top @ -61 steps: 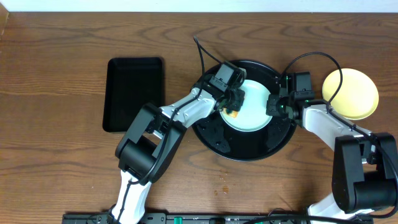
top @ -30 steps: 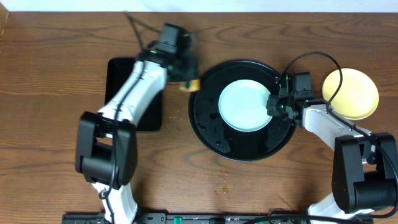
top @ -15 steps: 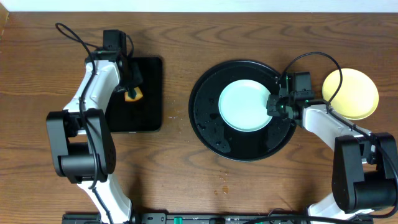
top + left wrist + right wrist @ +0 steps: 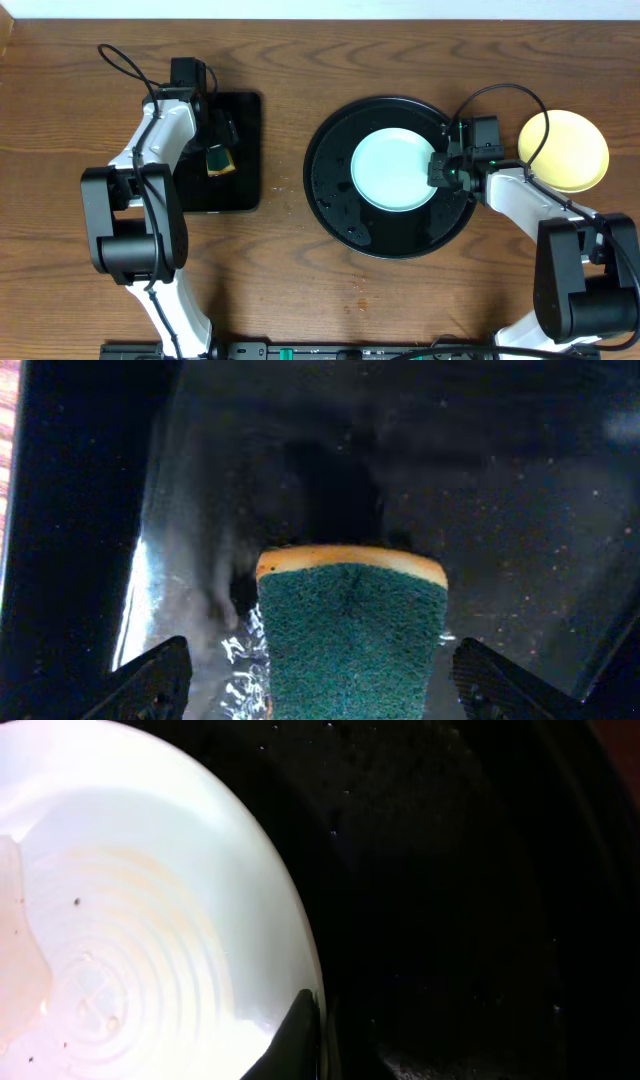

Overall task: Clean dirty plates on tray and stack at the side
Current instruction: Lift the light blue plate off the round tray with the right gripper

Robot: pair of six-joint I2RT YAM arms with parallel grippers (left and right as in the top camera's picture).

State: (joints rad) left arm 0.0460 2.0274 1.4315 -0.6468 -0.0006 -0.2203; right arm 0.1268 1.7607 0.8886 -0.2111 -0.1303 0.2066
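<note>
My right gripper moves up with a tilt, then across to well above the pale yellow plate [image 4: 566, 150] next. It will release the mint-blue plate's rim there to drop it on top, as that yellow plate already lies aside.
A pale mint-blue plate [image 4: 392, 170] lies in the round black tray [image 4: 335, 215]. My right gripper [image 4: 441, 168] is shut on the plate's right rim. In the right wrist view one dark finger [image 4: 298, 1032] lies over the plate [image 4: 150, 900] at its edge, with the tray [image 4: 450, 920] beside it. A pale yellow plate [image 4: 566, 150] rests on the bare wood to the right. My left gripper [image 4: 218, 150] stands open over a green-and-yellow sponge [image 4: 350, 635]. That sponge lies in the rectangular tray, apart from both fingers [image 4: 150, 685].
The rectangular black tray [image 4: 240, 190] sits at the left with the sponge [image 4: 220, 161] in it. Its wet floor [image 4: 500, 510] glistens. Small brown crumbs [image 4: 358, 292] lie on the wood in front of the round tray.
My left arm carried the sponge from the round tray over to the rectangular tray, then opened and left it lying there. The right gripper and the mint-blue plate have not moved.
</note>
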